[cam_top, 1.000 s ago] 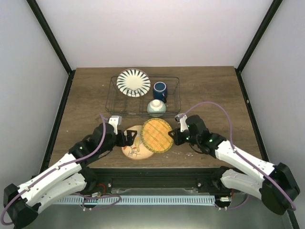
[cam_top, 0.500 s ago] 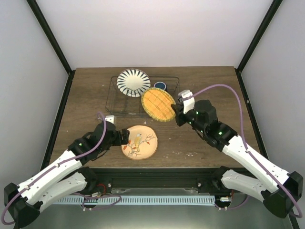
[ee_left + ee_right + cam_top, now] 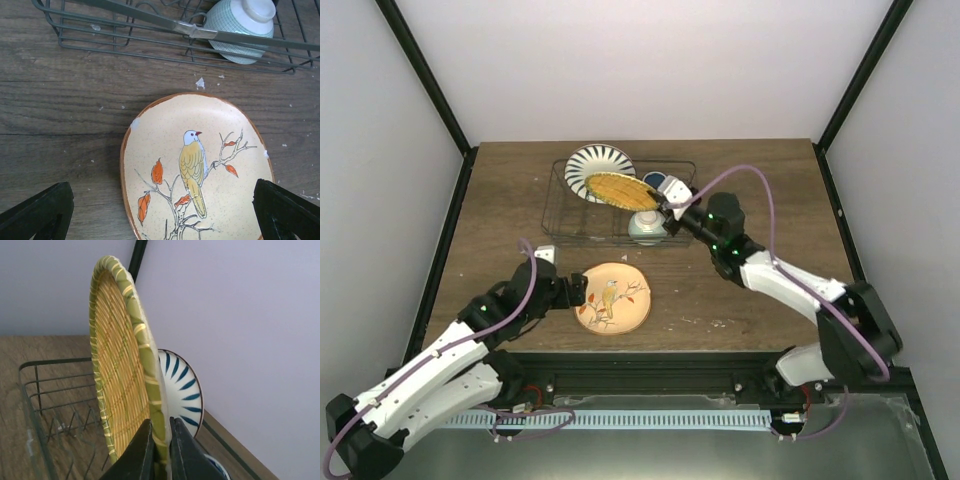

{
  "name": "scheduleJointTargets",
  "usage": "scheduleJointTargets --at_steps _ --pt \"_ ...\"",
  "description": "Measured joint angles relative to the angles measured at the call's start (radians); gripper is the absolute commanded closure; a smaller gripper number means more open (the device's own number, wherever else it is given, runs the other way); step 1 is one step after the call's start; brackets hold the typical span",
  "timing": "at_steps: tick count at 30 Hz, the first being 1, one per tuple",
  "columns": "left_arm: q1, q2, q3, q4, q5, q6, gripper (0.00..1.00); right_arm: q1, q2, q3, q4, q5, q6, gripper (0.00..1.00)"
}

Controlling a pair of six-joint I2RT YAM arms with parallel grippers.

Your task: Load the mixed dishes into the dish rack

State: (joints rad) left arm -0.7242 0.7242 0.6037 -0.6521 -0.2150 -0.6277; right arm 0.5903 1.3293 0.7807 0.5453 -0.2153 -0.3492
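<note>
The empty rack wires in front of the striped plate are below the yellow plate, left in the top view. My right gripper needs to lower the yellow plate onto them next and let go.
My right gripper [image 3: 665, 205] is shut on the rim of the yellow-orange plate [image 3: 620, 189] and holds it on edge above the dish rack [image 3: 560, 215], in front of the blue-striped white plate [image 3: 590, 160]. The right wrist view shows the yellow plate [image 3: 120, 375] pinched between the fingers [image 3: 142, 452], the striped plate [image 3: 182, 390] behind. The dark blue mug [image 3: 655, 180] and the mint-green bowl [image 3: 646, 227] sit in the rack. The cream bird-patterned plate [image 3: 613, 298] lies flat on the table; it also shows in the left wrist view [image 3: 197, 167]. My left gripper [image 3: 582, 290] is open at its left edge.
The rack's front wires [image 3: 150, 42] and the upturned bowl [image 3: 242, 27] lie just beyond the cream plate. Black frame posts [image 3: 425, 80] and white walls bound the table. Crumbs [image 3: 200, 82] dot the wood.
My right gripper has carried the yellow-orange plate from beside the cream plate back and left over the rack, turning it on edge. My left arm drew back slightly from the cream plate.
</note>
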Motion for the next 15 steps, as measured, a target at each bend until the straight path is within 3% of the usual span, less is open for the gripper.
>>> scheduleJointTargets --at_steps 15 --pt "0.031 -0.04 -0.052 0.016 0.01 0.002 0.0 -0.031 0.436 0.359 0.11 -0.206 -0.246 0.99"
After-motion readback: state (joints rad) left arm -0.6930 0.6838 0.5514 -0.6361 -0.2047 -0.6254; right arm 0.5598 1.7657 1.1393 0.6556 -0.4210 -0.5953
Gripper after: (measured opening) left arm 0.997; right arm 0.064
